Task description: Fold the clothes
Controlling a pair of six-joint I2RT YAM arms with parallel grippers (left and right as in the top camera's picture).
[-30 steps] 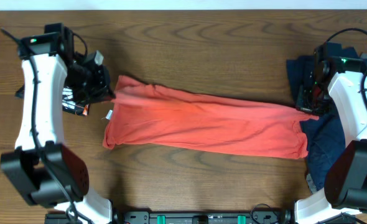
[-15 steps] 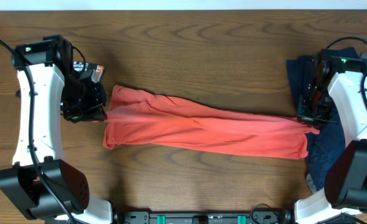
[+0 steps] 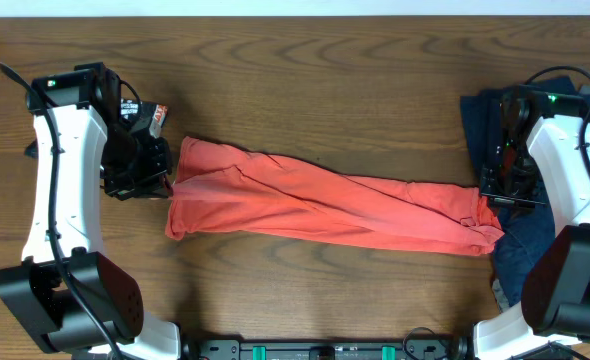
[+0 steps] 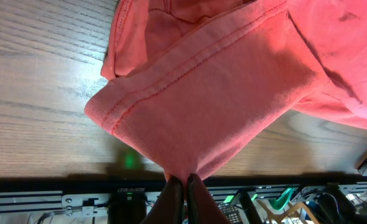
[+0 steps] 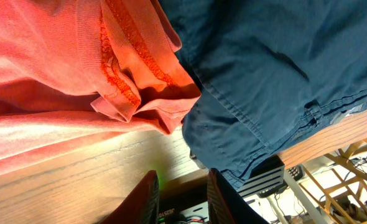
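Observation:
My left gripper should next pull the held fabric back over the near corner of the red end (image 3: 177,231) and then let go of the fabric.
The coral-red T-shirt (image 3: 315,205) lies stretched into a long, twisted band across the table. My left gripper (image 3: 163,182) is shut on its left end. In the left wrist view the fabric (image 4: 233,81) tapers into the shut gripper (image 4: 185,182). My right gripper (image 3: 491,192) is open just beside the shirt's right end, with nothing between its fingers (image 5: 147,190). The hemmed edge (image 5: 127,81) lies loose on the wood ahead of them. A dark navy garment (image 3: 535,240) lies crumpled at the right edge, partly under the right arm.
A small black printed item (image 3: 152,118) lies next to the left arm at the upper left. The navy cloth (image 5: 264,74) lies on the table at the right. Bare wood (image 3: 325,90) runs behind and in front of the shirt.
My right gripper has opened and let go of the shirt's right end, which has dropped onto the table. The left gripper shifted left with its end, then held still.

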